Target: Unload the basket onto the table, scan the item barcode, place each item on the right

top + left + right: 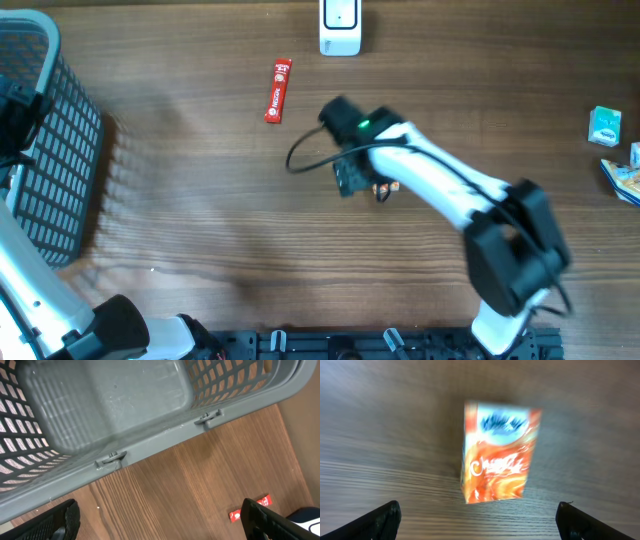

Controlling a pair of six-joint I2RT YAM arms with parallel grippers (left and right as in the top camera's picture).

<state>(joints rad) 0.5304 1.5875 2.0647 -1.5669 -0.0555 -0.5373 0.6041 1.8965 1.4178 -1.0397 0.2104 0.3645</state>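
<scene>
My right gripper shifts toward the teal box and tilts next, before it goes down onto the tissue pack's edge facing that box.
An orange soft pack of Kleenex tissues (500,452) with a blue patch on top stands free on the wood table, blurred in the right wrist view. My right gripper (479,522) is open, its two black fingertips (380,520) spread wide on either side, touching nothing. From overhead only a bit of the soft pack (386,188) shows beside the right gripper (358,178). A white scanner (340,27) stands at the table's far edge. My left gripper (160,525) is open and holds nothing, hovering beside the basket.
A grey mesh basket (45,150) fills the left side, its rim (165,440) close to the left wrist. A red sachet (277,90) lies near the scanner. A teal box (604,127) and another packet (625,178) sit at the right edge.
</scene>
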